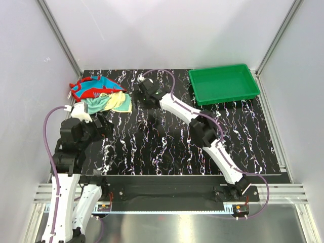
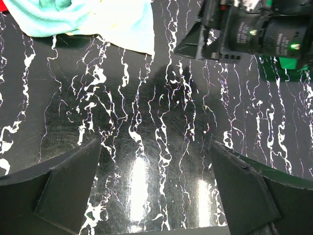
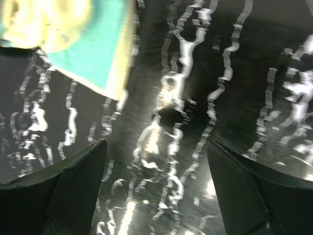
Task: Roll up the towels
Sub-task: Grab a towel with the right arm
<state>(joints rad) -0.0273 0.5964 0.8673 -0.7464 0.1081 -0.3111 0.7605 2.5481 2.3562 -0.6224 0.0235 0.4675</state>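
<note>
My right gripper comes down to the left in the top view onto the yellow towel's near teal corner next, since that corner sticks out free over bare table.
Two towels lie crumpled together at the far left of the black marbled table. The red towel (image 1: pixel 91 88) with teal-blue patterns is behind; the pale yellow towel (image 1: pixel 112 103) with its teal patch is in front, partly over it. My left gripper (image 1: pixel 103 125) is open and empty, just in front of the pile; in its wrist view (image 2: pixel 156 191) the yellow towel (image 2: pixel 112 22) lies ahead at the top left. My right gripper (image 1: pixel 138 93) is open and empty just right of the pile; in its wrist view (image 3: pixel 156 191) the yellow towel (image 3: pixel 83 44) is at the upper left.
A green plastic tray (image 1: pixel 251 81) stands at the far right corner of the table. The right gripper's body (image 2: pixel 244 29) shows at the top right of the left wrist view. White walls with aluminium posts enclose the table on three sides.
</note>
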